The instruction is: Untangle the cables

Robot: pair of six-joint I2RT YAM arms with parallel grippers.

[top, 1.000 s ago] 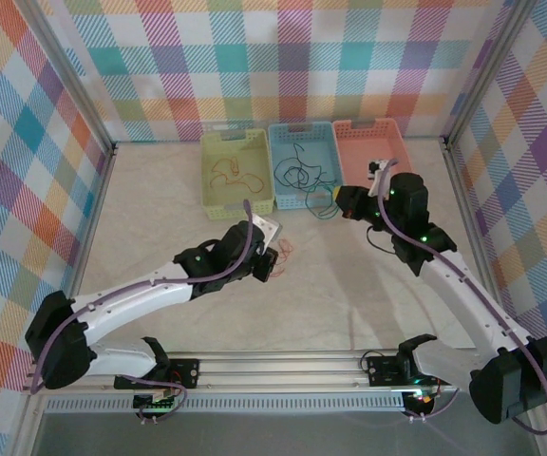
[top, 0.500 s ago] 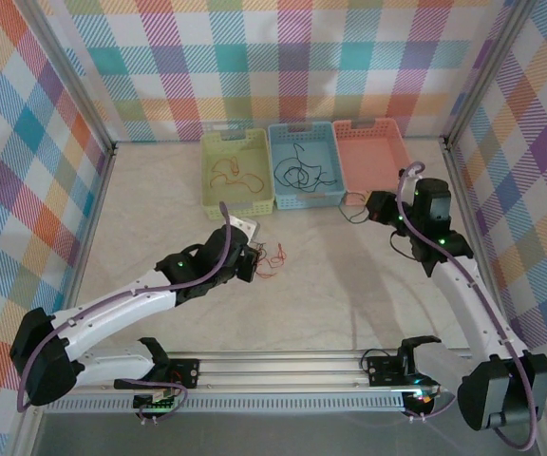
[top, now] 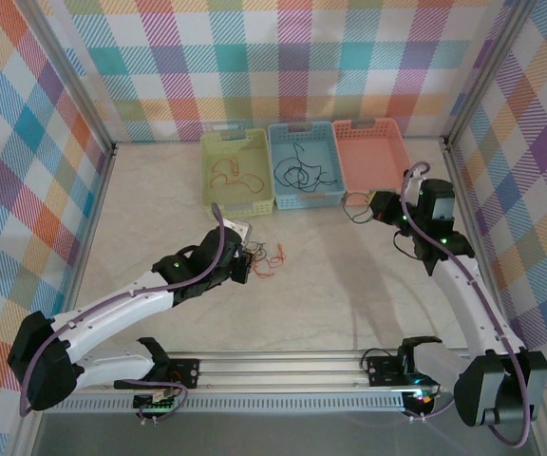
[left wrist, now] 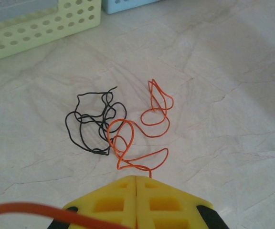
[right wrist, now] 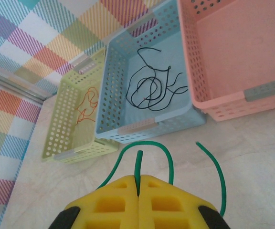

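Observation:
Next I will carry the green cable (right wrist: 149,142) outward in my right gripper and release it over the pink bin's bottom, as only that bin is empty and the others hold cables.
On the table lie a loopy black cable (left wrist: 92,121) and an orange cable (left wrist: 142,129), touching where they overlap; the top view shows them as a small tangle (top: 270,258). My left gripper (left wrist: 136,177) (top: 247,263) sits just left of them, shut, with the orange cable's end running in under its tip. Another orange strand crosses the near corner of the left wrist view. My right gripper (right wrist: 138,177) (top: 373,207) is shut on a green cable (right wrist: 149,142), which arches in front of the bins.
Three perforated bins stand at the back: a yellow-green bin (top: 236,174) with an orange cable in it, a blue bin (top: 302,166) holding a black cable (right wrist: 152,90), and a pink bin (top: 371,152). Checked walls close in the sides.
My left gripper has drawn back to the left, and the orange and black cables slid with it. My right gripper has carried the green cable rightward, to in front of the pink bin.

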